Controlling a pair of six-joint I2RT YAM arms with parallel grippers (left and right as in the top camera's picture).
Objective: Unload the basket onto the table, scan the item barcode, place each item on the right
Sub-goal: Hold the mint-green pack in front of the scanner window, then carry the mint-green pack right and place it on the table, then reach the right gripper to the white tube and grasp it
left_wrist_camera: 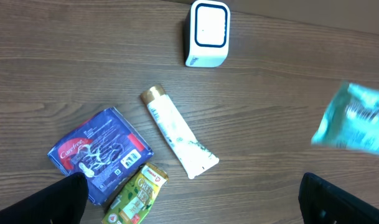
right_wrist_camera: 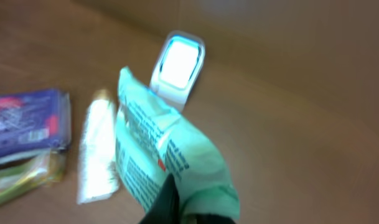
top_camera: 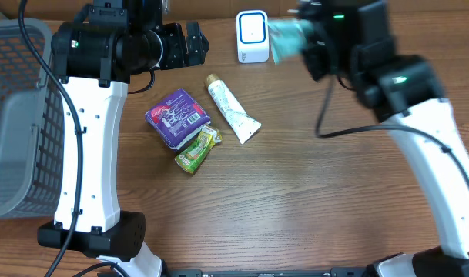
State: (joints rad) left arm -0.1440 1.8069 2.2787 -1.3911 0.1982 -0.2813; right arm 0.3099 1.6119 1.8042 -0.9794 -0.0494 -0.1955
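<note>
I should move my right gripper back and down to release the packet on the bare tabletop, which is below the gripper and nearer my base, clear of the tube.
A white barcode scanner (top_camera: 252, 36) with a blue-rimmed window stands at the table's far edge and also shows in the left wrist view (left_wrist_camera: 207, 33) and the right wrist view (right_wrist_camera: 178, 68). My right gripper (top_camera: 315, 42) is shut on a mint-green packet (top_camera: 286, 38) and holds it in the air just right of the scanner. In the right wrist view the packet (right_wrist_camera: 164, 155) fills the space in front of the gripper (right_wrist_camera: 177, 199), its printed side towards the camera. My left gripper (top_camera: 189, 45) hangs open left of the scanner, with nothing between its fingers (left_wrist_camera: 58, 199).
A purple packet (top_camera: 177, 117), a white tube (top_camera: 232, 109) and a green tea sachet (top_camera: 197, 148) lie together on the wooden table below the scanner. A grey wire basket (top_camera: 15, 115) stands at the left edge.
</note>
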